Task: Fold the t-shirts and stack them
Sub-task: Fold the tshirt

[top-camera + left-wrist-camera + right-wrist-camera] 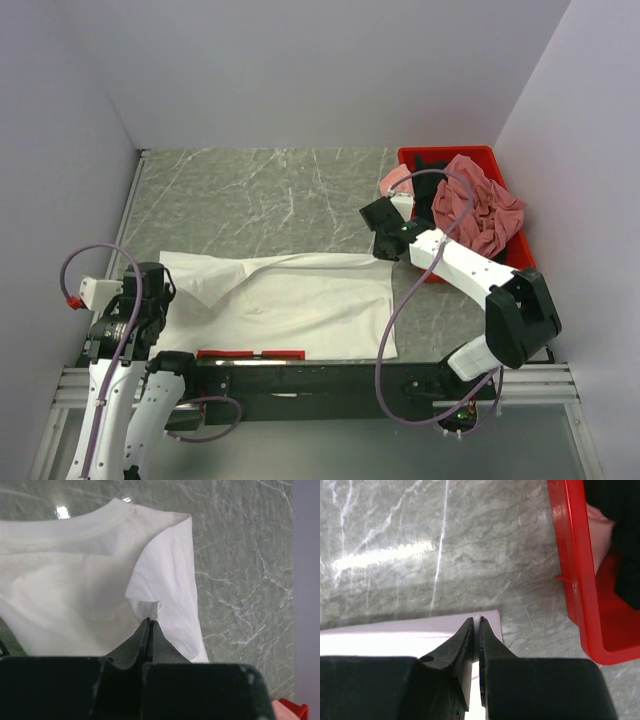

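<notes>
My right gripper pulls the pinched cloth back over the white t-shirt [300,300] toward its near edge next, since the far fold is still narrow.
A large white t-shirt [300,300] lies spread across the near half of the table, with a fold running along its far edge. My left gripper [166,290] is at the shirt's left end, shut on a small pinch of white cloth [155,607]; the collar [75,527] shows beyond it. At the shirt's far right corner [487,620], my right gripper [386,250] is shut on the cloth edge. A dusty rose t-shirt [480,205], a light pink one [397,180] and a black one [430,195] sit bunched in the red bin.
The red plastic bin [445,152] stands at the back right, close to my right gripper; its wall [572,570] is just right of the fingers. A red strip [250,354] lies at the shirt's near edge. Grey walls enclose the marbled table [260,190].
</notes>
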